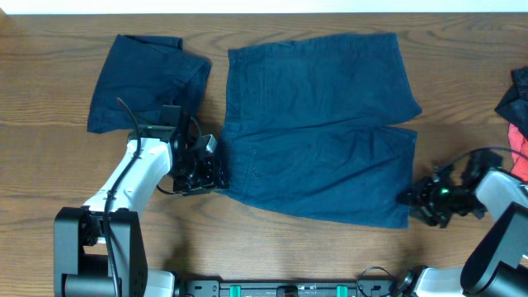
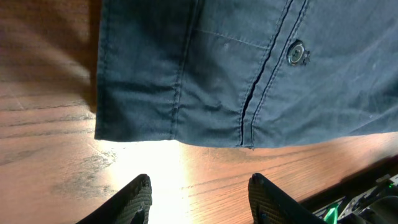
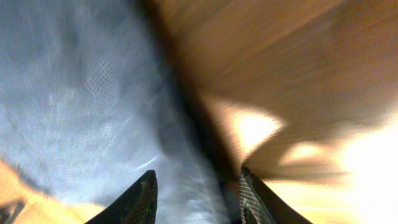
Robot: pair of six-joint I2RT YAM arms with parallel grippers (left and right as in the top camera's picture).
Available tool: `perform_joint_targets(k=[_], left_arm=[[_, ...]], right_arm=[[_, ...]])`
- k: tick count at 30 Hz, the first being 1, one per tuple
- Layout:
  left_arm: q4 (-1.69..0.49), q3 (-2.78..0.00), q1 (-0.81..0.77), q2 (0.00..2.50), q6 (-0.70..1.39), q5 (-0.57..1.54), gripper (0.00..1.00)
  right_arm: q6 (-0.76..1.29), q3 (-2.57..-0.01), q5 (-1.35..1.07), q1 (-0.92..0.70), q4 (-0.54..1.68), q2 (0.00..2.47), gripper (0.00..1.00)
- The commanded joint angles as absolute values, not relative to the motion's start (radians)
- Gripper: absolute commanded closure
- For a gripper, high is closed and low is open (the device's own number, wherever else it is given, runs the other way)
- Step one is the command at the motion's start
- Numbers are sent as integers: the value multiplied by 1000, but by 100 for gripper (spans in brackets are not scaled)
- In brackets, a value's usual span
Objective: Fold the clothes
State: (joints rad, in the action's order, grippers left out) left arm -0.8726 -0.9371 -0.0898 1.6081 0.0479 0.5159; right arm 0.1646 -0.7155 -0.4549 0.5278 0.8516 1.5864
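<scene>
Next, my right gripper moves back along the hem edge of the shorts onto the near leg's hem corner [image 1: 404, 224]. That corner lies closer to my base than the gripper's fingers.
Dark navy shorts [image 1: 322, 124] lie spread flat in the middle of the table, waistband to the left. My left gripper [image 1: 205, 172] is open just off the waistband's lower left corner. In the left wrist view [image 2: 199, 193] its fingers hover over bare wood below the waistband [image 2: 236, 74] and a pocket slit with a small button [image 2: 296, 53]. My right gripper [image 1: 417, 198] is open at the lower right leg hem. In the right wrist view [image 3: 196, 193] its fingers straddle the hem edge of the shorts [image 3: 93, 112]; the view is blurred.
A folded navy garment [image 1: 144, 78] lies at the back left. Dark and coral-red clothes [image 1: 518, 124] sit at the right table edge. The wooden table [image 1: 49, 165] shows around the shorts.
</scene>
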Motion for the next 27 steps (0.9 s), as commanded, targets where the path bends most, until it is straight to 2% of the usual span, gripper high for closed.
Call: perform_joint_targets(k=[1,6,9,13,19,27], left_arm=[[-878,-934,-90,1608,45,506,48],[-884,-935,-87,1607,46,504,48],[-892,-940,-73,1606,46,504,48],[-893,-945,-53,1606,46,504,48],[-893,-945,-49,1606,45,504,47],[-893,-945,-49,1606,45,504,47]], right_arm=[[172,-747,-371,571,878,1504,58],[179,-746,-366,578,974,1361,53],[179,-736,-348,577,1050,1289,47],[210,-694,-348,577,1042,1272,45],[244,-600,-376,576,998,1272,49],[258,-550,-362,576,928,1272,50]])
